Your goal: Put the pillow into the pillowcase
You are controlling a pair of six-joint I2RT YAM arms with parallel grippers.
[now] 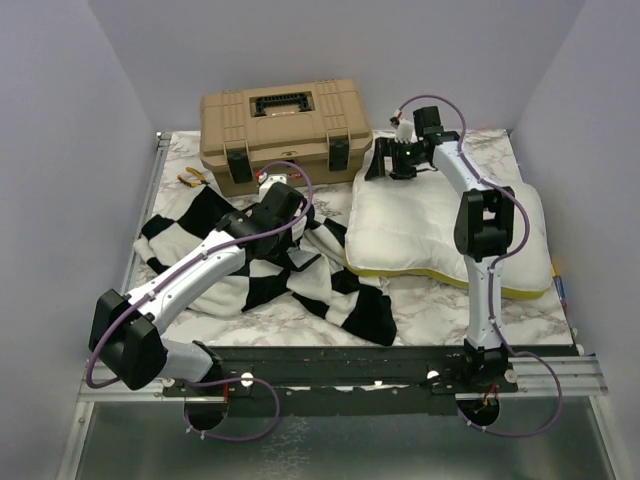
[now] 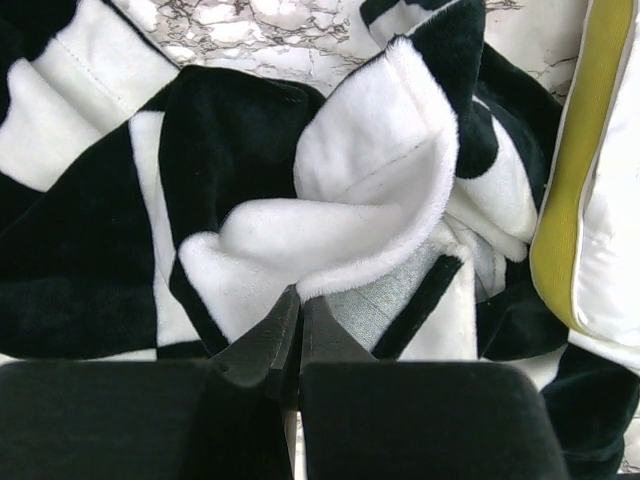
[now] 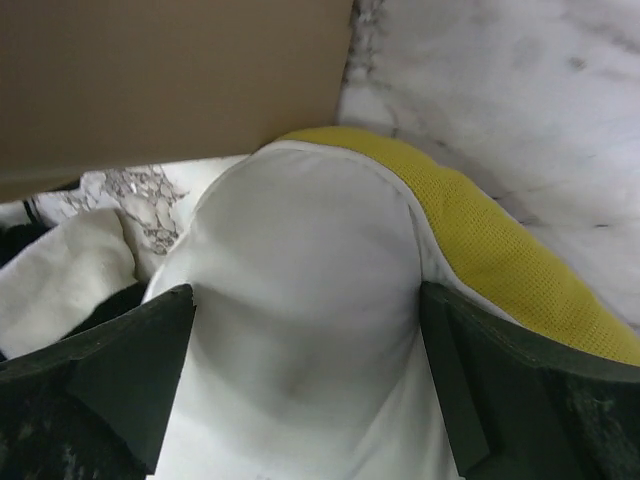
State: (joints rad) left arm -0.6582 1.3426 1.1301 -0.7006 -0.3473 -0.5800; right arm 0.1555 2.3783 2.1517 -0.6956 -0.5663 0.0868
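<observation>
The robot's right gripper will next lower slightly over the pillow's corner point(image 1: 367, 171) point(image 3: 305, 300) beside the toolbox and close its fingers, because the white fabric is between its open fingers.
The white pillow point(image 1: 430, 225) with a yellow edge strip lies on the right of the marble table. My right gripper point(image 1: 386, 168) is open, with its jaws astride the pillow's far left corner point(image 3: 300, 260); both fingers point(image 3: 130, 370) touch the fabric. The black and cream checkered pillowcase point(image 1: 330, 290) lies crumpled left of the pillow. My left gripper point(image 1: 290, 205) is shut on the pillowcase's fleecy white hem point(image 2: 360, 260), and its jaws point(image 2: 297, 300) pinch the edge of the fold. The pillow's yellow strip point(image 2: 575, 170) shows at the right of the left wrist view.
A tan toolbox point(image 1: 285, 125) stands at the back, just left of the pillow's corner, and fills the top left of the right wrist view point(image 3: 170, 80). Small yellow items point(image 1: 190, 178) lie by the toolbox's left end. Bare marble point(image 1: 440, 310) shows in front of the pillow.
</observation>
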